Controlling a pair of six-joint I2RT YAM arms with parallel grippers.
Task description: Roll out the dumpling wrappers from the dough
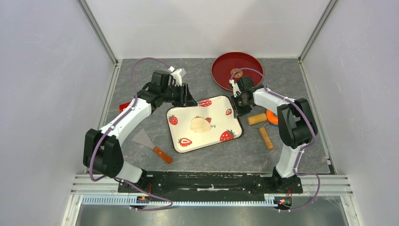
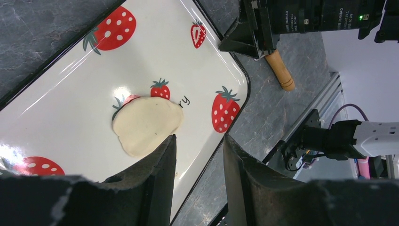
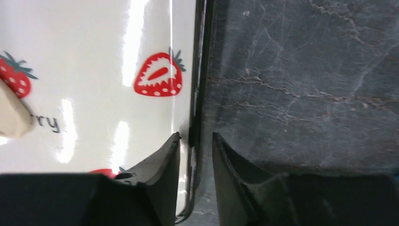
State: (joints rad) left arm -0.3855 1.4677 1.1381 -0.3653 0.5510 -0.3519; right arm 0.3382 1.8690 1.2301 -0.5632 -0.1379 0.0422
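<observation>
The right gripper lifts from the tray's rim and moves outward next, then down between the red plate and orange object, since the dough already lies flat.
A flat, uneven sheet of pale cream dough (image 1: 200,125) (image 2: 147,123) lies in the middle of the white strawberry tray (image 1: 221,106) (image 2: 56,108); its edge also shows in the right wrist view (image 3: 11,115). No small round wrappers show in any view. My left gripper (image 1: 189,100) (image 2: 200,141) is open over the tray's far left corner, holding nothing. My right gripper (image 1: 240,111) (image 3: 195,137) is low at the tray's right rim (image 3: 197,84). Its jaws stand a little apart, one on each side of the rim, with a gap showing on the outer side.
A wooden rolling pin (image 1: 258,118) (image 2: 281,70) and a second wooden handle (image 1: 266,138) lie right of the tray by an orange object (image 1: 272,116). A red plate (image 1: 221,70) sits at the back. A metal spatula (image 1: 151,144) lies left of the tray.
</observation>
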